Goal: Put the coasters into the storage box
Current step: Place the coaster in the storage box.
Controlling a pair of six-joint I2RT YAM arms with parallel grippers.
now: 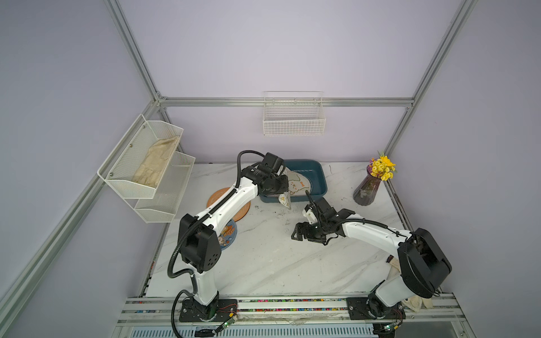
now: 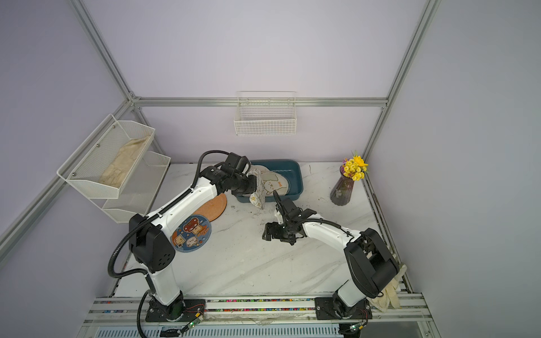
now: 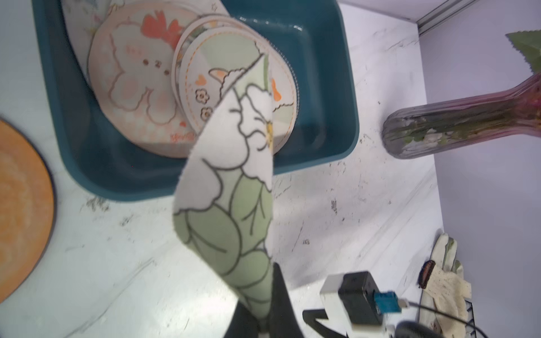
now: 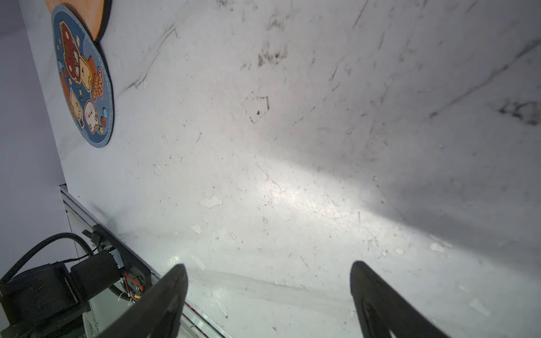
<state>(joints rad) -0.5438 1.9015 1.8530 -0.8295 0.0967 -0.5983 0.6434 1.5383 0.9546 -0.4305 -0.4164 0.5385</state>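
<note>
The floral coaster (image 1: 285, 200) still hangs across the near rim of the box. My left gripper should next move outward and down over the stacked cartoon coasters and let go of it.
My left gripper (image 3: 260, 292) is shut on the edge of a floral coaster (image 3: 231, 181) with green leaves and a white flower. That coaster (image 1: 285, 200) hangs bent at the near left corner of the teal storage box (image 1: 322, 175). Several cartoon coasters (image 3: 137, 87) lie stacked inside the storage box (image 3: 348, 87). A plain orange coaster (image 2: 212, 209) and a navy cartoon coaster (image 2: 191, 232) lie on the table beside the left arm. My right gripper (image 4: 268, 264) is open and empty over bare table, in front of the storage box (image 2: 298, 172).
A purple vase of yellow flowers (image 1: 369, 190) stands at the back right. A white wire basket (image 1: 294, 120) hangs on the back wall. A white mesh shelf (image 1: 146, 169) holding a cloth is on the left wall. A work glove (image 1: 415, 301) lies by the right arm's base.
</note>
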